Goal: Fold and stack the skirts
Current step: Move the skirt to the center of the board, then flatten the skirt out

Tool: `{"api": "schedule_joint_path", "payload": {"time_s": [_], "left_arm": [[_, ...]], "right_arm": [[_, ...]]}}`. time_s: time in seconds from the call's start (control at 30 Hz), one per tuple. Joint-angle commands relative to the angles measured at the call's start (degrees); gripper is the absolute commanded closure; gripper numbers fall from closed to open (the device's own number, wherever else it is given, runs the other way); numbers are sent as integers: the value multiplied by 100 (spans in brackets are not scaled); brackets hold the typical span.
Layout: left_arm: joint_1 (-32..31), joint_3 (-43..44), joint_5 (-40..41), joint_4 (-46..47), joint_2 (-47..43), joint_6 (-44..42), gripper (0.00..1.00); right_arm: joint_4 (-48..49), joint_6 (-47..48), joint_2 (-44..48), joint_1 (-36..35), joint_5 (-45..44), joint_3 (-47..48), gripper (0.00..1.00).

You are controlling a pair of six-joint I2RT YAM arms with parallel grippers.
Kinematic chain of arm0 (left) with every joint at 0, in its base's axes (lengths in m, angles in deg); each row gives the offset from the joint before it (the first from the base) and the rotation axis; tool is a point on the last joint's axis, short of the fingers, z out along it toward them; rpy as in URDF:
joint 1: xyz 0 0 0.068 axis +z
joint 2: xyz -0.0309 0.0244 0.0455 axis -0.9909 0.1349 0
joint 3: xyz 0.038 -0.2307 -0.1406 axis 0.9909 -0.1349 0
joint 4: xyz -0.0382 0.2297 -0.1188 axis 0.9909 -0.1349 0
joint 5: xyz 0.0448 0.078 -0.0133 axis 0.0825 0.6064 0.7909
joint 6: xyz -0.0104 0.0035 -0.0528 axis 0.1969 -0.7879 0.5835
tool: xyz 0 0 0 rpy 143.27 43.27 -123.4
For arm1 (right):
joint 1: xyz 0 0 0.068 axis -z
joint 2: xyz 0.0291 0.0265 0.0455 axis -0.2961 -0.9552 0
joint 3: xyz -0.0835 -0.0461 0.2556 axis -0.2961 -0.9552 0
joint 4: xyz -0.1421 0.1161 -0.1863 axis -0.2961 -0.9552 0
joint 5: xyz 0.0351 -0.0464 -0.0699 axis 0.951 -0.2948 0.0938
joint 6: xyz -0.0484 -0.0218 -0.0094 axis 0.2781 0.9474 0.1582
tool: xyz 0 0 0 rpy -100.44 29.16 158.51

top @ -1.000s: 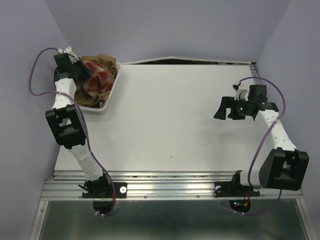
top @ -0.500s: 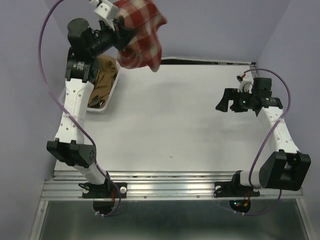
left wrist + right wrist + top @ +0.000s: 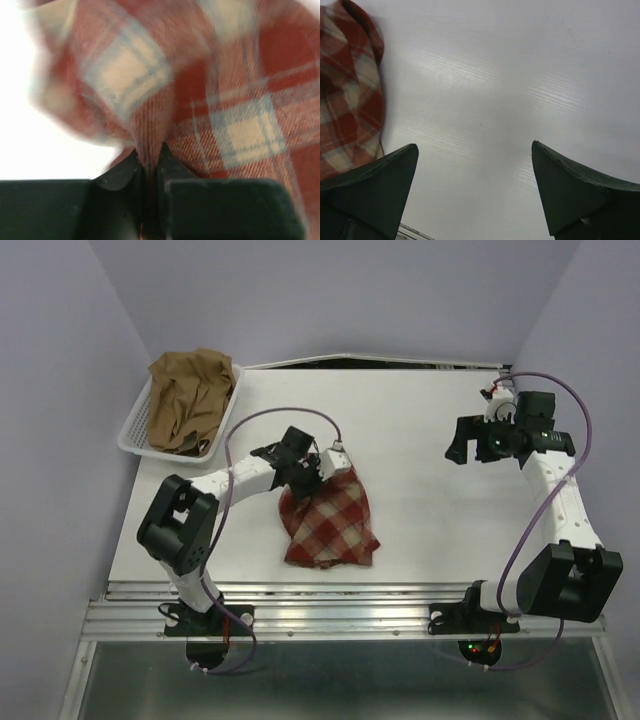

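Observation:
The plaid skirt's facing edge by its near corner (image 3: 371, 542) (image 3: 376, 145) lies free, so I will move my right gripper back and down to it next.
The red-and-cream plaid skirt (image 3: 330, 520) lies crumpled on the white table, left of centre. My left gripper (image 3: 322, 468) is at its far top edge. In the left wrist view the left gripper (image 3: 149, 160) is shut on a thin fold of the plaid skirt (image 3: 225, 100), with cloth showing between the jaws. The tan-brown skirt (image 3: 190, 400) is bunched in the white mesh basket (image 3: 135, 435) at the far left. My right gripper (image 3: 458, 440) hovers open over the right side of the table. Its wrist view shows the right gripper (image 3: 475, 150) empty and the plaid skirt (image 3: 345, 100) at the left edge.
The basket stands at the table's back left corner against the lavender wall. A metal rail (image 3: 330, 600) runs along the near table edge above the arm bases. Bare white tabletop (image 3: 430, 520) lies between the plaid skirt and the right arm.
My left arm lifted the plaid skirt out of the basket, swung it high over the back, then brought it down onto the table left of centre. The right gripper shifted slightly farther back.

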Motion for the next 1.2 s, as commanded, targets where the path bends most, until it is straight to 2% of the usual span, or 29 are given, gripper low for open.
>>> {"api": "schedule_joint_path", "payload": {"time_s": [0.0, 0.03, 0.13, 0.23, 0.27, 0.33, 0.43, 0.47, 0.5, 0.57, 0.6, 0.63, 0.73, 0.8, 0.83, 0.87, 0.97, 1.03, 1.17], "left_arm": [[360, -84, 756, 59, -122, -401, 75], [622, 91, 494, -194, -16, -156, 71], [992, 1231, -226, -731, 318, 231, 48], [1047, 1752, -440, -900, 468, 461, 46], [1055, 2067, -554, -917, 512, 688, 41], [1117, 2394, -860, -1119, 749, 900, 32], [1406, 3062, -1537, -1321, 1135, 1357, 30], [1546, 3272, -1835, -1313, 1180, 1506, 27], [1870, 3309, -2090, -1261, 1163, 1899, 25], [2127, 3092, -2593, -1023, 971, 2061, 20], [2189, 2959, -2568, -1014, 647, 1957, 20], [2189, 2610, -2393, -1066, 444, 1547, 19], [2189, 1993, -2278, -1233, -330, 1052, 18], [2198, 1466, -2225, -1418, -742, 586, 19], [2207, 1298, -2051, -1506, -875, 515, 19], [2207, 957, -1979, -1506, -989, 558, 19], [2259, 307, -1708, -1375, -1482, 611, 20], [2295, 32, -1575, -1208, -1877, 760, 20], [2312, -521, -1355, -1050, -2500, 752, 18]], "right_arm": [[-446, 764, 36, 46, 326, -15, 0], [-595, 956, 18, 46, 476, -32, 0], [-939, 1151, -122, 46, 1257, 20, 0], [-983, 1195, -158, 46, 1996, -14, 0], [-1027, 1256, -158, -85, 2276, -15, 0], [-1053, 1379, -166, -322, 2305, -32, 0], [-931, 1546, -131, -955, 2121, -172, 0], [-922, 1591, -70, -1148, 2086, -225, 0], [-808, 1626, -9, -1585, 1912, -347, 0], [-659, 1732, 123, -2114, 1569, -524, 0], [-527, 1740, 271, -2386, 1193, -742, 0], [-274, 1836, 334, -2989, 998, -866, 0], [106, 2012, 300, -3741, 557, -1096, 3], [404, 1760, 55, -4031, 103, -1105, 10], [745, 1419, -112, -4311, -170, -965, 20], [705, 1259, -349, -4314, -286, -755, 24], [-67, 792, -1464, -4462, 335, 148, 32], [-393, 660, -1870, -4516, 548, 292, 31], [-210, 168, -2327, -4577, 696, 223, 28]]}}
